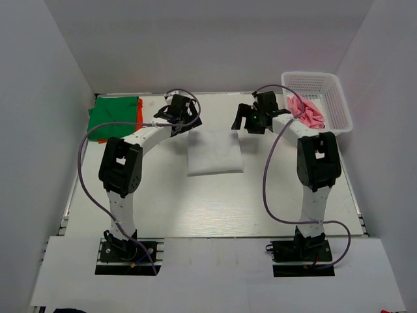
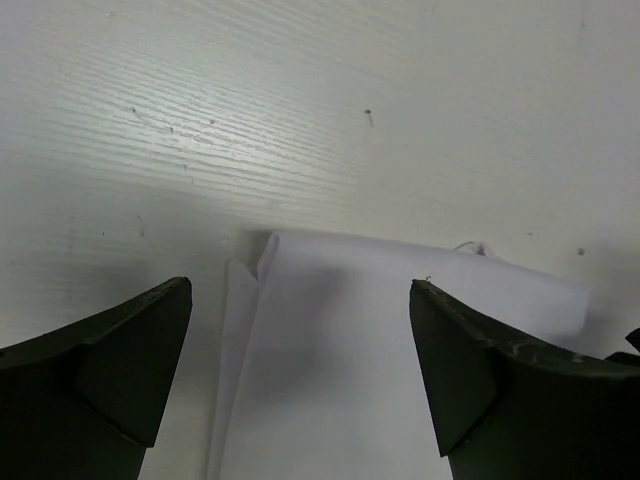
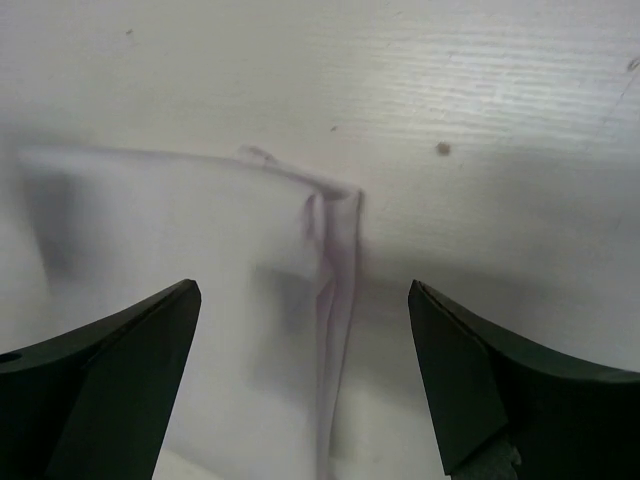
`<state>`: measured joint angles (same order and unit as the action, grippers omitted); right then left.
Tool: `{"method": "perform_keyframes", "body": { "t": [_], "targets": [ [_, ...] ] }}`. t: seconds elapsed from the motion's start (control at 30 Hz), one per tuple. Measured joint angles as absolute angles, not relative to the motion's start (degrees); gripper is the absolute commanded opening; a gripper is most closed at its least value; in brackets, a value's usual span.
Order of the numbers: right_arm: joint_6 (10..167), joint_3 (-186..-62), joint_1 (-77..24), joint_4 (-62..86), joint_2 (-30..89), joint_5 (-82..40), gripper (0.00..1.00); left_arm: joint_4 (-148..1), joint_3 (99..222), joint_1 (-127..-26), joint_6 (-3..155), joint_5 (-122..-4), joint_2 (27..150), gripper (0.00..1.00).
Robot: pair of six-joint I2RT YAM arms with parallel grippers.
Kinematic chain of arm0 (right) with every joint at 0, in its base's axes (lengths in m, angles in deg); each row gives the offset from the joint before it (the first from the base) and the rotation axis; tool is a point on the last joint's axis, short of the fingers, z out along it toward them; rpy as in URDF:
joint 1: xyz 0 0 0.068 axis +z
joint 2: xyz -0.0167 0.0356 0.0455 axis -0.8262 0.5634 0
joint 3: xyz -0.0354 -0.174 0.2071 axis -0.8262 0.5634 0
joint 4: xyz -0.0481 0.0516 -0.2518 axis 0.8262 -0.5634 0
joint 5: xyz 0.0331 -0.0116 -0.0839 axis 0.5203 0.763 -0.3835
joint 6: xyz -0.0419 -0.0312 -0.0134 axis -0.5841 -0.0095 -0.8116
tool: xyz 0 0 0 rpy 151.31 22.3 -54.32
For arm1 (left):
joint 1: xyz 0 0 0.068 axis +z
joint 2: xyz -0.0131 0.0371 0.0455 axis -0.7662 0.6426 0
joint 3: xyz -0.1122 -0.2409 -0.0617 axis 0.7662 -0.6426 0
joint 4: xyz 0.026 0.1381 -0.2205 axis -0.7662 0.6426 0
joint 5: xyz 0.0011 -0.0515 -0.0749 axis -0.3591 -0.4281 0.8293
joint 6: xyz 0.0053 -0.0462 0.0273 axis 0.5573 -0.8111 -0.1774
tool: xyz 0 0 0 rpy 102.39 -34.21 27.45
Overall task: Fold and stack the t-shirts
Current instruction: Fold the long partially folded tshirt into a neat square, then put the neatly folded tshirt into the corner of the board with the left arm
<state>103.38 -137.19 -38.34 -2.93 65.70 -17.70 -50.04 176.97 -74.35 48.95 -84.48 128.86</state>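
The white t-shirt already lies folded small, so the robot's left gripper will next move back and down to close on the white t-shirt's edge (image 1: 189,147) (image 2: 227,395) that faces the green one.
A white t-shirt (image 1: 214,153) lies folded into a small rectangle at the table's middle. My left gripper (image 1: 180,112) is open and empty above its far left corner, which shows between the fingers in the left wrist view (image 2: 400,330). My right gripper (image 1: 251,119) is open and empty above its far right corner (image 3: 240,260). A folded green t-shirt (image 1: 114,115) lies on an orange one (image 1: 140,111) at the far left. A pink t-shirt (image 1: 307,112) lies crumpled in the white mesh basket (image 1: 337,99) at the far right.
White walls close in the table (image 1: 195,208) at the back and both sides. Purple cables loop from each arm over the table. The arm bases are bolted at the near edge.
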Motion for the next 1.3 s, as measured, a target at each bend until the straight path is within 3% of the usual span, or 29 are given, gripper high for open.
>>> {"method": "perform_keyframes", "body": {
  "t": [0.43, 0.63, 0.77, 0.93, 0.97, 1.0, 1.03, 1.3],
  "targets": [
    [104.50, -110.50, -38.17, 4.57, 38.00, -11.23, 0.90, -52.92, 161.43, -76.62, 51.55, -73.61, 123.81, 1.00],
    [104.54, -104.75, -38.19, 3.34, 29.57, -12.98, 0.90, -52.95, 160.88, -78.11, 52.99, -74.60, 124.64, 0.91],
    [104.17, -102.52, -38.19, 3.23, 24.41, -15.42, 0.90, -50.93, 166.15, -79.31, 53.89, -77.46, 128.59, 0.73],
    [103.62, -100.71, -38.23, 2.38, 22.20, -19.55, 0.90, -48.42, 174.85, -80.40, 53.93, -81.07, 134.95, 0.36],
    [103.54, -100.36, -38.28, 2.16, 22.05, -20.17, 0.90, -48.07, 175.42, -80.54, 53.97, -81.59, 135.35, 0.28],
    [103.45, -99.99, -38.30, 1.83, 21.87, -20.84, 0.90, -47.79, 175.79, -80.62, 54.11, -82.07, 135.63, 0.04],
    [103.36, -99.55, -38.30, 1.75, 21.63, -21.43, 0.90, -47.39, 176.34, -80.67, 53.80, -82.38, 135.89, 0.00],
    [102.27, -98.68, -38.34, 0.89, 17.70, -25.63, 0.90, -39.57, 181.84, -80.03, 63.40, -92.91, 137.07, 0.00]
  ]
}}
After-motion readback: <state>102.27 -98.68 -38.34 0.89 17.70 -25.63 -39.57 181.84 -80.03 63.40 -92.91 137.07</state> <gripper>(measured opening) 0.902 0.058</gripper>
